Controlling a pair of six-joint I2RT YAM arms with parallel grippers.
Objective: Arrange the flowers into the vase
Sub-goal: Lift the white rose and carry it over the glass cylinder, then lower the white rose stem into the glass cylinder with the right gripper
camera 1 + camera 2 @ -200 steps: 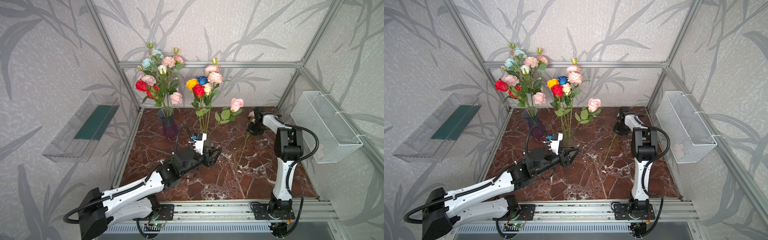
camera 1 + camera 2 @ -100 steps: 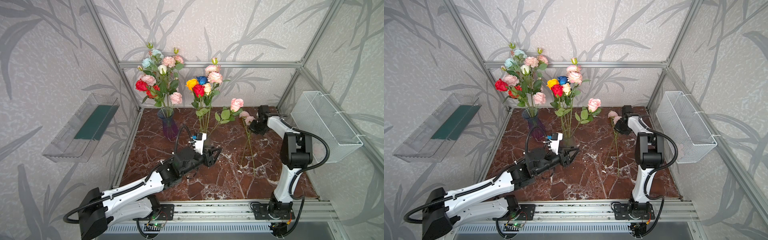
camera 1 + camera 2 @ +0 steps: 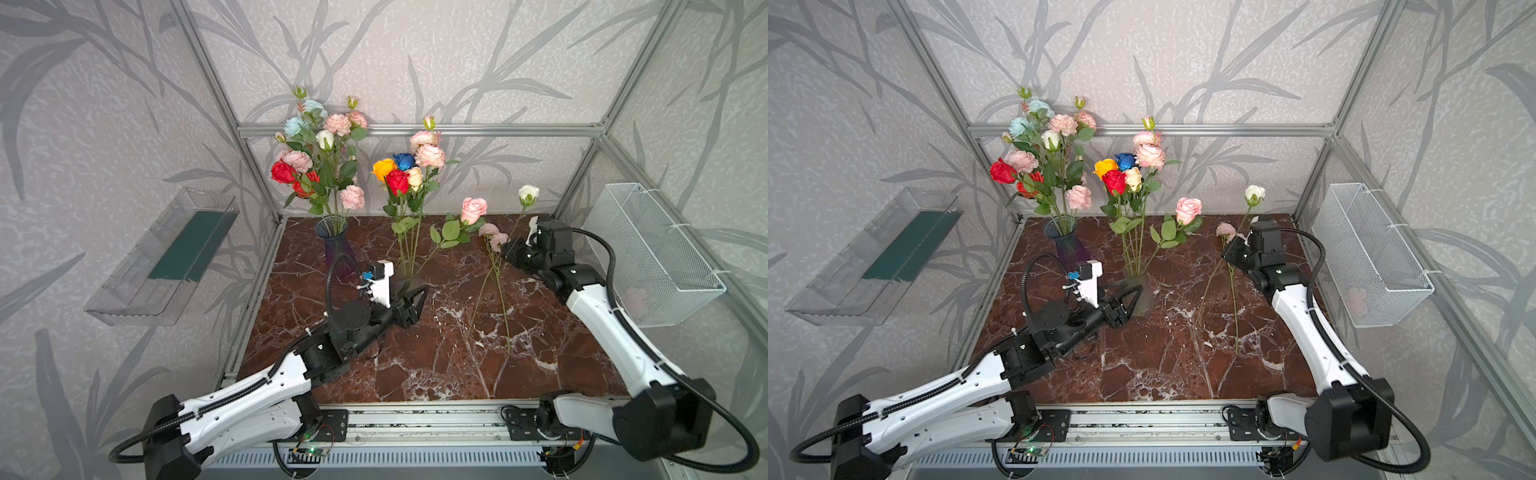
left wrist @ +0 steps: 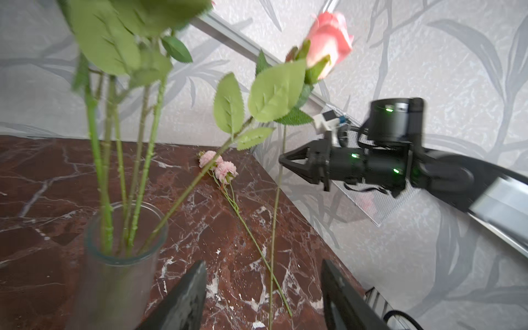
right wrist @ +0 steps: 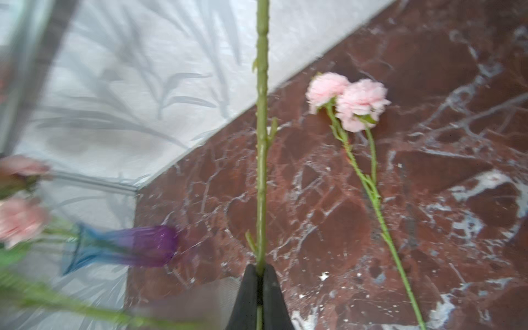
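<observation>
Next, my right gripper should lift the low end of the cream rose's stem, carry it over, lower and release, since the clear glass vase's opening (image 3: 1136,277) lies past the leaning pink rose.
My right gripper (image 3: 505,250) (image 5: 259,274) is shut on the green stem (image 5: 262,143) of a cream rose (image 3: 528,193) (image 3: 1254,194), holding it tilted with its head up and its foot near the floor. A pink double-headed sprig (image 3: 494,240) (image 5: 348,100) lies flat on the marble beside it. My left gripper (image 3: 417,293) (image 4: 263,300) is open and empty, just beside a clear glass vase (image 4: 120,257) (image 3: 409,272) holding several flowers, among them a leaning pink rose (image 3: 473,210). A purple-blue vase (image 3: 336,249) (image 3: 1067,245) at the back left holds another bunch.
A white wire basket (image 3: 656,257) hangs on the right wall, close to the right arm. A clear plastic tray (image 3: 166,257) hangs on the left wall. Aluminium frame rails (image 3: 415,130) bound the back. The marble floor (image 3: 436,365) lies between both arms.
The right gripper has lifted the cream rose off the floor. The pink sprig stays on the marble. The left gripper's jaws have widened; its arm has moved a little to the left.
</observation>
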